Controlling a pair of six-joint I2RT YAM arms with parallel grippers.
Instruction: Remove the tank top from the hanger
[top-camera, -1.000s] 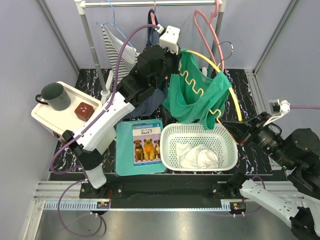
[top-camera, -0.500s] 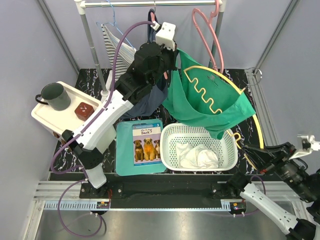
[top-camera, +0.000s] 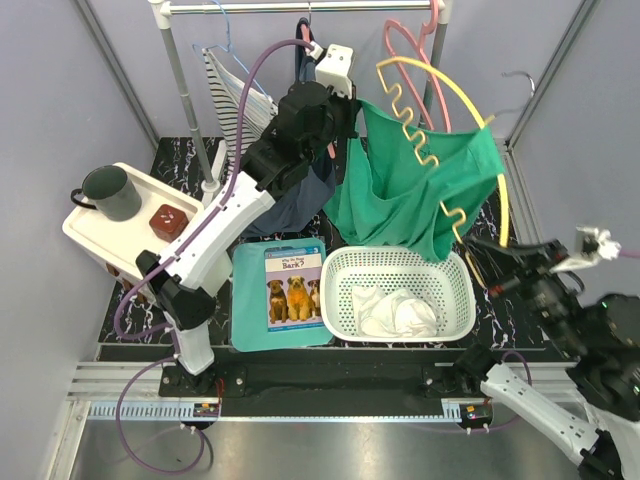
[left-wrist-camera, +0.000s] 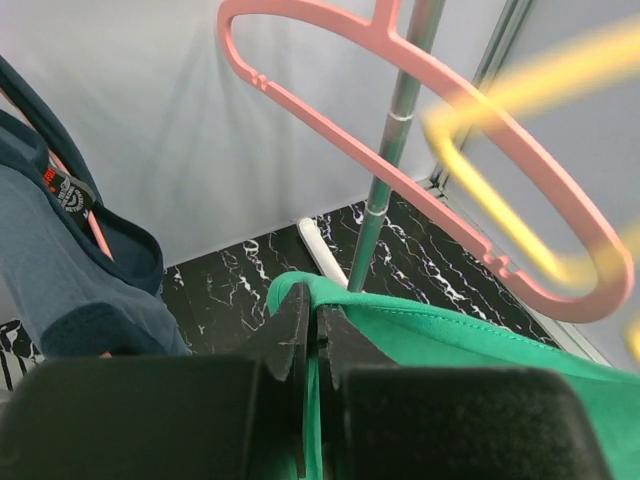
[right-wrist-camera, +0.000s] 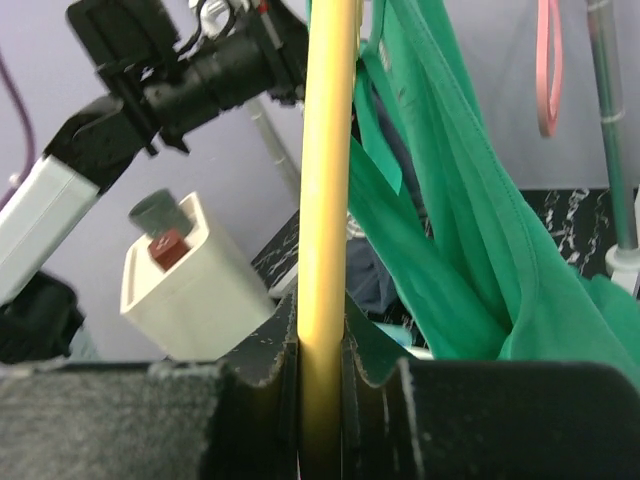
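Observation:
I need to lower my right gripper a little next, to the left in the top view, staying well above the white basket, and free the hanger that still runs through the tank top.
The green tank top (top-camera: 415, 190) hangs in the air above the white basket, still threaded on the yellow hanger (top-camera: 440, 85). My left gripper (top-camera: 345, 115) is shut on the top's upper left edge; in the left wrist view the jaws (left-wrist-camera: 313, 320) pinch the green hem (left-wrist-camera: 420, 330). My right gripper (top-camera: 490, 250) is shut on one end of the yellow hanger's arc; in the right wrist view the arc (right-wrist-camera: 325, 150) runs up between the fingers, with the green top (right-wrist-camera: 450, 200) to its right.
A white basket (top-camera: 340, 300) holding white cloth sits below the top. A picture book (top-camera: 292, 285) lies on a teal mat. A white tray (top-camera: 90, 235) holds a mug and a brown block. The rack (top-camera: 300, 8) carries a pink hanger (top-camera: 400, 50), a striped garment and a dark shirt.
My right gripper has swung the yellow hanger up and back, tilting it so its arc rises above the top. The green top now hangs more spread out. My left gripper keeps its hold.

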